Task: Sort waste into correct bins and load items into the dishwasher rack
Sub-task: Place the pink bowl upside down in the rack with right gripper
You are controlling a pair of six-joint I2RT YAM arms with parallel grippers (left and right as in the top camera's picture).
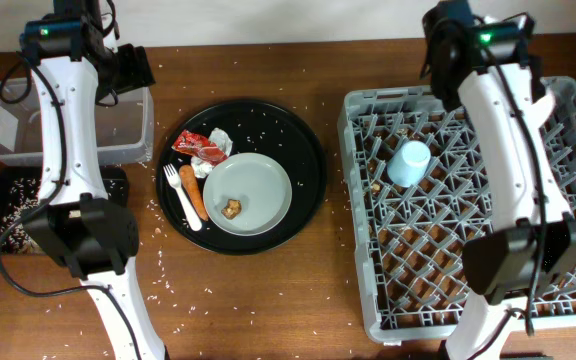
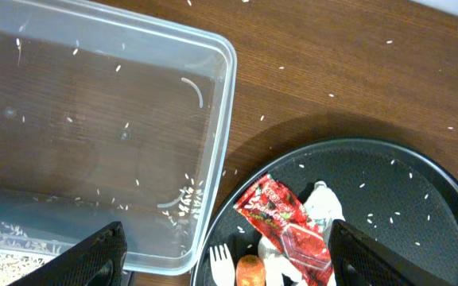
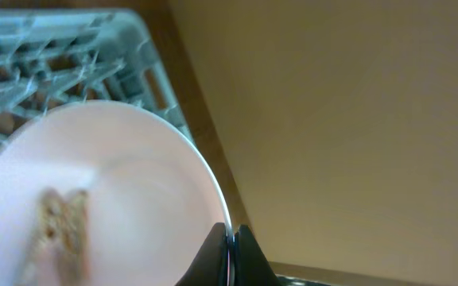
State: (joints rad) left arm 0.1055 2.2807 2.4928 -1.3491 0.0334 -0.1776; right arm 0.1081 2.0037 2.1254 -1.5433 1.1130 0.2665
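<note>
I need to move my right gripper to the left in the overhead view next and lower the pink bowl onto the rack [image 1: 568,150] slots beside the blue cup, because those slots are empty.
My left gripper [image 1: 128,70] [image 2: 225,258] is open and empty, above the gap between the clear tub [image 1: 8,125] [image 2: 94,119] and the round black tray. On that tray lie the red wrapper [image 1: 196,146] [image 2: 285,222], the white napkin [image 1: 218,138] [image 2: 324,202], the white fork [image 1: 181,195] [image 2: 221,262], the carrot piece [image 1: 194,195] [image 2: 250,270] and the grey-green plate [image 1: 258,185] with a brown scrap [image 1: 232,208]. My right gripper [image 1: 446,60] [image 3: 230,238] is shut on the rim of the pink bowl [image 3: 133,199], which holds a brown scrap [image 3: 58,222], over the grey rack [image 1: 568,150] [image 3: 54,56]. The blue cup [image 1: 409,162] stands in the rack.
The shallow black tray [image 1: 8,215] with rice lies in front of the tub, partly under my left arm. The round black tray [image 1: 308,165] [image 2: 420,206] sits mid-table. Rice grains are scattered over the wooden table, and brown crumbs lie in the rack.
</note>
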